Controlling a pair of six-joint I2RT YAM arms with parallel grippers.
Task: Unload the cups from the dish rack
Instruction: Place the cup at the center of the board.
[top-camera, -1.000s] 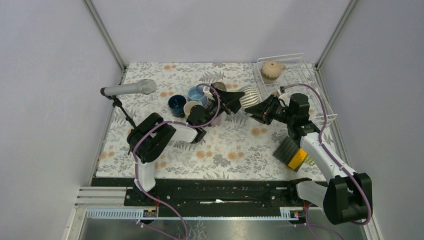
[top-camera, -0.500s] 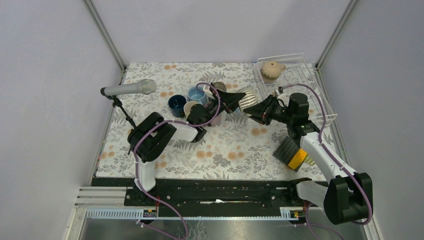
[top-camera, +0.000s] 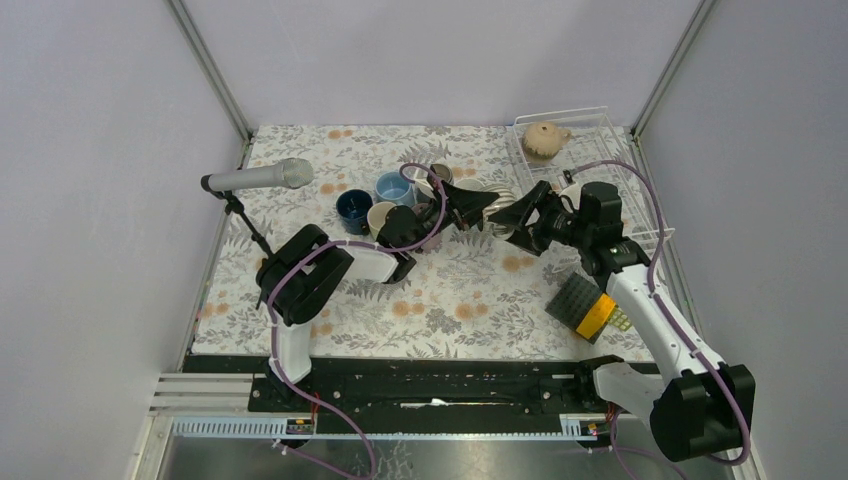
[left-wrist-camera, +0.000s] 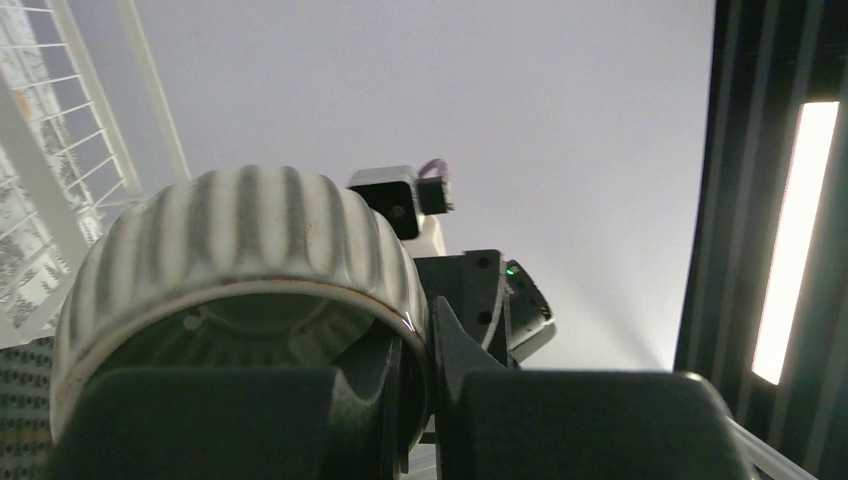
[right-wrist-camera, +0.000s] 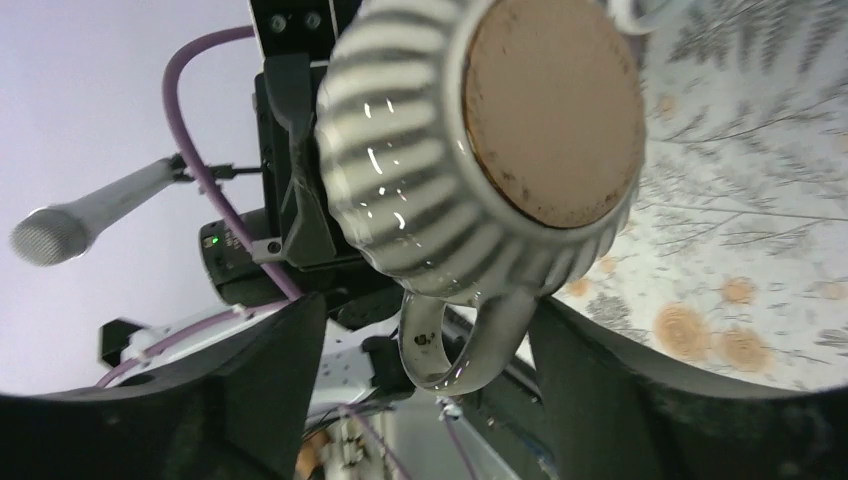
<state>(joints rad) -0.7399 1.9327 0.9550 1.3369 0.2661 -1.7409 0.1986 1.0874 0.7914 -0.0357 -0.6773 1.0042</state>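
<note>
My left gripper turns its fingers downward next and lowers the sideways cup upright to release it on the cloth. Bare flowered cloth (top-camera: 463, 263) lies below and back of the gripper.
A grey-and-white striped cup (top-camera: 501, 202) hangs in the air between both arms, left of the white wire dish rack (top-camera: 612, 135). My left gripper (top-camera: 486, 207) is shut on its rim, one finger inside and one outside the striped cup (left-wrist-camera: 240, 240), pinched at the left gripper (left-wrist-camera: 430, 375). My right gripper (top-camera: 521, 214) stands open; in its wrist view the striped cup (right-wrist-camera: 470, 150) shows its brown base, and the handle hangs free between the spread fingers of the right gripper (right-wrist-camera: 430, 395). A tan cup (top-camera: 545, 139) lies in the rack.
Dark blue (top-camera: 353, 208), light blue (top-camera: 392, 187), tan (top-camera: 381, 215) and metallic (top-camera: 437, 173) cups stand on the flowered cloth behind the left arm. A microphone (top-camera: 256, 179) on a stand is at the left. A black-and-orange pad (top-camera: 585, 305) lies by the right arm.
My left gripper closed on the striped cup's rim. The right gripper then opened and let go of the cup, which has shifted slightly.
</note>
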